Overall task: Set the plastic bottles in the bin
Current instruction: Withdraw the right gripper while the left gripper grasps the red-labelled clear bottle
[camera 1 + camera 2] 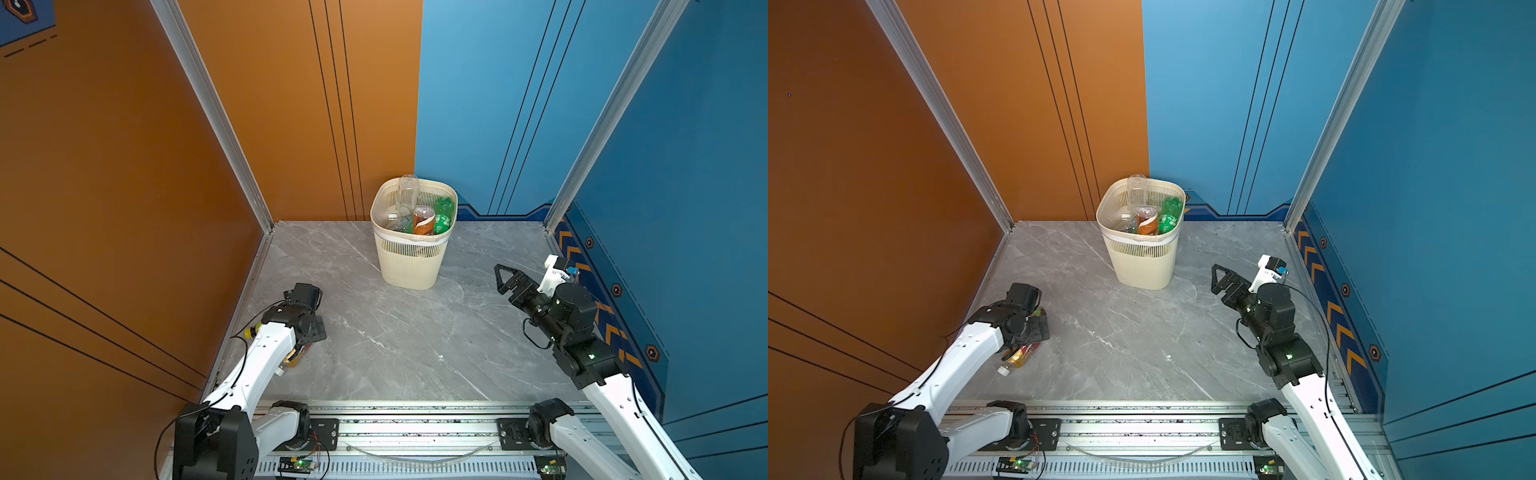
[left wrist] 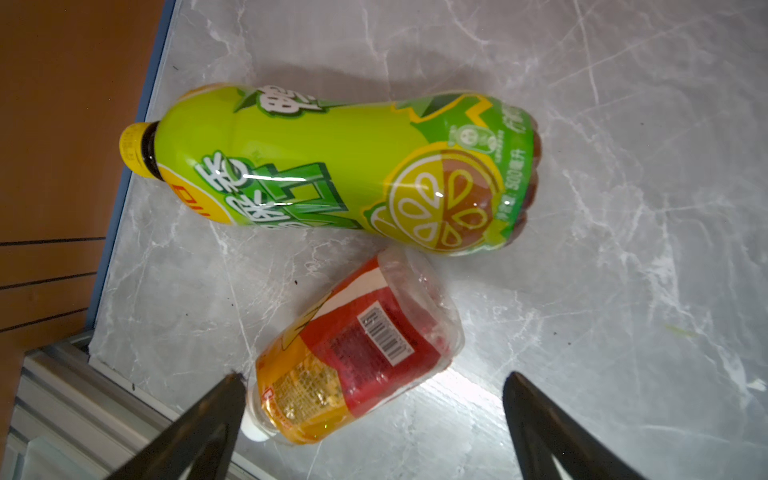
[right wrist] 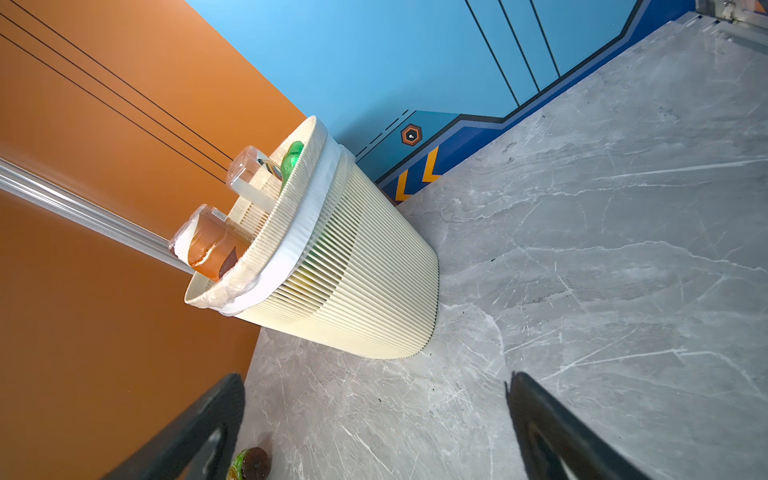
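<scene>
My left gripper moves down around the red label of the white-capped bottle (image 1: pixel 1025 349) (image 2: pixel 376 340) next. The label lies below it, and the open fingers are spread wider than the bottle's body.
The cream slatted bin (image 1: pixel 409 266) (image 1: pixel 1142 266) (image 3: pixel 365 299) stands at the back middle. Inside it are a clear bottle (image 1: pixel 407 193), an orange-labelled bottle (image 1: pixel 424 220) and a green bottle (image 1: pixel 443 216). Two plastic bottles lie on the marble floor by the orange wall. One has a yellow-green label and a yellow cap (image 2: pixel 332 166). The other has a red-and-yellow label and a white cap (image 2: pixel 357 353) (image 1: pixel 1019 357). My left gripper (image 2: pixel 374 376) (image 1: pixel 313 330) hovers open over the red-labelled one, fingers either side of its cap end. My right gripper (image 3: pixel 374 376) (image 1: pixel 500 279) is open and empty, facing the bin.
The orange wall (image 1: pixel 124 208) runs close beside the two lying bottles. A blue wall (image 1: pixel 685 249) bounds the right side. An aluminium rail (image 1: pixel 415 419) carrying both arm bases crosses the front. Grey marble floor (image 1: pixel 395 340) lies between the arms and the bin.
</scene>
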Controlling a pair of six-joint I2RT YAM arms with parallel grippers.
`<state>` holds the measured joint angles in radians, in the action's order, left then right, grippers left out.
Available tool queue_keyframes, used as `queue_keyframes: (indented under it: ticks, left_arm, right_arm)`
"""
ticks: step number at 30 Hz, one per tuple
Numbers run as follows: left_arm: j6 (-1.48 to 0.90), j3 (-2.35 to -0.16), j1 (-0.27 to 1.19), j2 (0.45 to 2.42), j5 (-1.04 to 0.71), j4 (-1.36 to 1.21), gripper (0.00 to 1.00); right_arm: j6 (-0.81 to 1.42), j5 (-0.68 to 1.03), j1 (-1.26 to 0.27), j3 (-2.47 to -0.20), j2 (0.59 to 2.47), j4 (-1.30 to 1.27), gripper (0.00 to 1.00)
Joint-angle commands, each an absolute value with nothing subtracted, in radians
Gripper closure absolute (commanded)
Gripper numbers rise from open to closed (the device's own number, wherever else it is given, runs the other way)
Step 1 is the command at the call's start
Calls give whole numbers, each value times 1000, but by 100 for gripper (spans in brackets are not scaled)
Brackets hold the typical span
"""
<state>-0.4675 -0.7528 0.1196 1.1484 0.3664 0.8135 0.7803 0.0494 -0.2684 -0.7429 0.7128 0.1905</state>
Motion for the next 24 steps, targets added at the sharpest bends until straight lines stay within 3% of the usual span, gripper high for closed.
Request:
queue_keyframes:
  ticks: [1,15,24]
  left_arm:
    - [-517,-709,121,1204,387,783,2]
    - [-495,-704,16,1314,190,700,1]
    - [-543,-655,23,1333,45,632,17]
  right_arm:
    - [799,45,-263,-733,695,174,0]
    - [821,37,-248,-758,689,190,0]
    - [824,8,-247,-765,676,207,0]
